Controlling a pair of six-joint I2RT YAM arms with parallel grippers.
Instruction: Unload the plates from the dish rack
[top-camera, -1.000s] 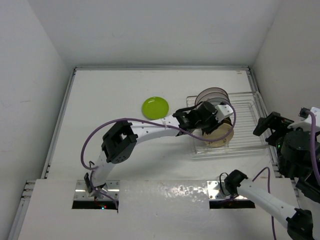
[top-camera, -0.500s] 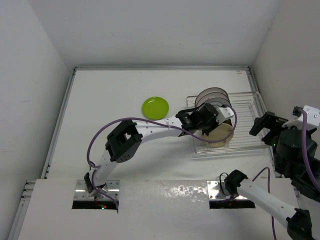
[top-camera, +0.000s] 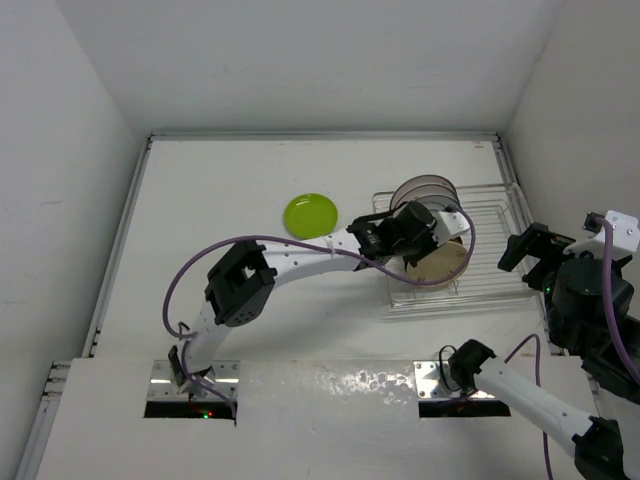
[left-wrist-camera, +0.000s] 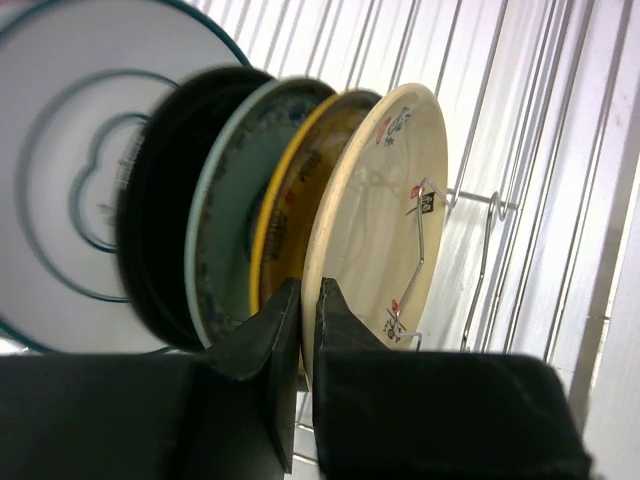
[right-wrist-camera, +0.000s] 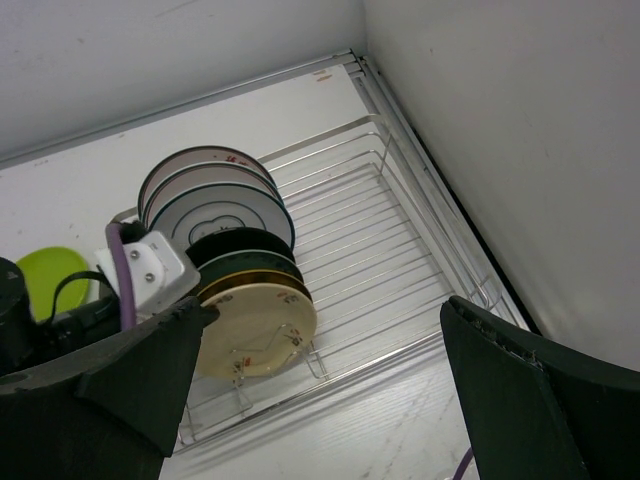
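My left gripper should next lift the tan plate (left-wrist-camera: 380, 210) out, carry it across, level it and lower it onto the lime green plate flat outside the rack.
The silver wire dish rack (top-camera: 497, 250) stands at the right, also in the right wrist view (right-wrist-camera: 400, 225). Several plates stand upright in its left end. The front one is a tan plate (left-wrist-camera: 380, 210) with small red marks, also seen from above (top-camera: 443, 267) and in the right wrist view (right-wrist-camera: 255, 335). Behind it stand a yellow-rimmed plate (left-wrist-camera: 285, 200), a teal-patterned plate (left-wrist-camera: 225, 230), a dark plate (left-wrist-camera: 160, 200) and a white teal-ringed plate (left-wrist-camera: 70, 170). My left gripper (left-wrist-camera: 308, 300) is shut on the tan plate's rim. My right gripper (right-wrist-camera: 325, 310) is open and empty, right of the rack (top-camera: 535, 255).
A lime green plate (top-camera: 310, 214) lies flat on the table left of the rack, also in the right wrist view (right-wrist-camera: 40, 275). The right part of the rack holds nothing. The enclosure's right wall (top-camera: 580, 120) stands close beside the rack.
My right gripper has shifted a little left, toward the rack. My left gripper has stayed on the tan plate's rim with only a slight shift.
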